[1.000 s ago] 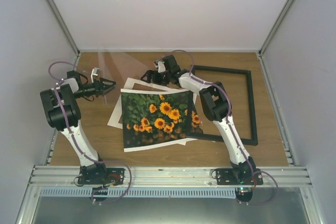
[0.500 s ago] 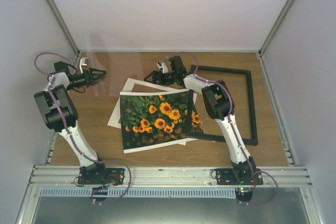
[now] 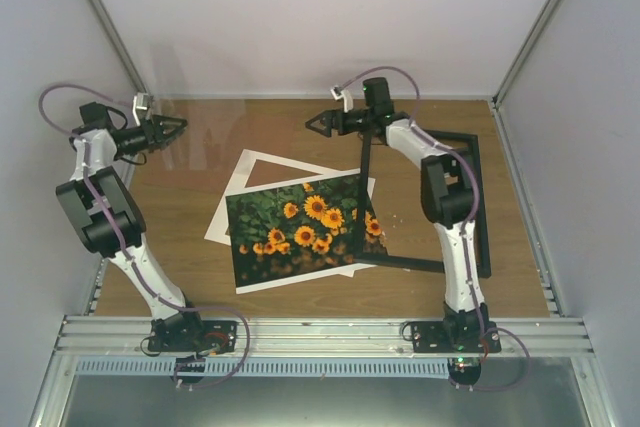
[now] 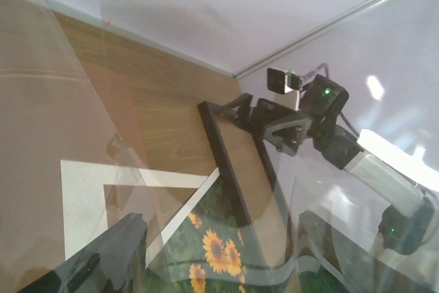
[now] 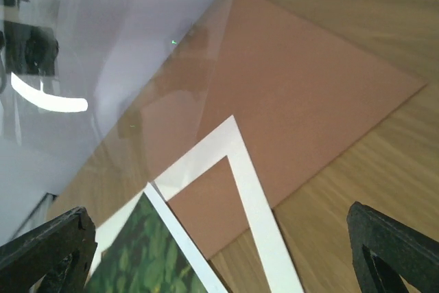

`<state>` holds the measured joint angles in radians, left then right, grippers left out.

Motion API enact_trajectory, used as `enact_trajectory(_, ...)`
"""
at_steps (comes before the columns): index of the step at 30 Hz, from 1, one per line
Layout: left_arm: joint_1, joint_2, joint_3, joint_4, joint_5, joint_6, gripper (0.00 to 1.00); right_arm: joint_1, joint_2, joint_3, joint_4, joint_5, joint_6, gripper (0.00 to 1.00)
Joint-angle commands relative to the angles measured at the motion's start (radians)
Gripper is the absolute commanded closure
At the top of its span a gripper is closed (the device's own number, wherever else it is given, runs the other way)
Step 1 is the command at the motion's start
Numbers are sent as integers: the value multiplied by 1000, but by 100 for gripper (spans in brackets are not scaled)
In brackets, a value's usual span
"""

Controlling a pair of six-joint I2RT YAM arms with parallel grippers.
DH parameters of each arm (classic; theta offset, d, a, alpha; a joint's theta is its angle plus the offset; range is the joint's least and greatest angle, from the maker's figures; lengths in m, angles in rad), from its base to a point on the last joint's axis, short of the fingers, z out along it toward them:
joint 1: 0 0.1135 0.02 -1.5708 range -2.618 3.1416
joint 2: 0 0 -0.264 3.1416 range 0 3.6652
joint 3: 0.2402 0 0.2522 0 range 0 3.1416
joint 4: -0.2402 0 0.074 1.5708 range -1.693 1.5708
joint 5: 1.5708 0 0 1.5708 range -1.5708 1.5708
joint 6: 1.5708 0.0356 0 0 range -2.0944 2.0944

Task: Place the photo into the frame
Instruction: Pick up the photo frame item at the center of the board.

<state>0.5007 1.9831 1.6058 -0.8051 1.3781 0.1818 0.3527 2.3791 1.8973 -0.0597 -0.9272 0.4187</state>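
I should next lift my right gripper off the frame's corner to clamp the sheet's edge. The sheet's edge is raised at my left gripper, across from my right gripper.
The photo (image 3: 295, 227) of orange sunflowers lies flat at mid-table, also in the left wrist view (image 4: 219, 252) and the right wrist view (image 5: 137, 259). The black frame (image 3: 478, 207) sits to its right. The frame's left bar (image 4: 223, 162) crosses above the photo's right edge, and its far left corner lies flat on the table below my right gripper (image 3: 318, 123). That gripper (image 5: 218, 214) stands wide open with nothing between its fingers. My left gripper (image 3: 178, 127) is up at the far left. Its fingers (image 4: 223, 223) are apart with the bowed edge of a clear sheet (image 4: 55, 101) between them.
A white mat (image 3: 245, 162) with a cut-out window lies partly under the photo, on a brown backing board (image 5: 309, 80). The clear sheet (image 5: 137, 53) stands tilted over the far left. White walls (image 3: 320, 17) enclose three sides, and a metal rail (image 3: 320, 332) runs along the near edge.
My left gripper has risen and swung back-left with the clear sheet. My right gripper has moved back and right, and the frame's left bar now lies over the photo's right edge.
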Motion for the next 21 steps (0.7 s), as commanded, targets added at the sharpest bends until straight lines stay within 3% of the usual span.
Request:
enact_trajectory(1,-15,-57,102,-118,54,82,39,-52,-134,-54,-289,17,-370,0)
enact_trajectory(7,-92,-95,94,-273,71,200,39,-163,-291,-249,-416,90,-564,0)
enact_trajectory(10,-152,-114,77,-356,66,282,39,-208,-340,-240,-482,64,-692,0)
enact_trajectory(16,-266,-152,61,-509,-10,506,39,-328,-348,82,-735,-98,-882,0)
enact_trajectory(21,-364,-212,54,-504,-115,549,39,-367,-318,409,-946,-201,-992,0)
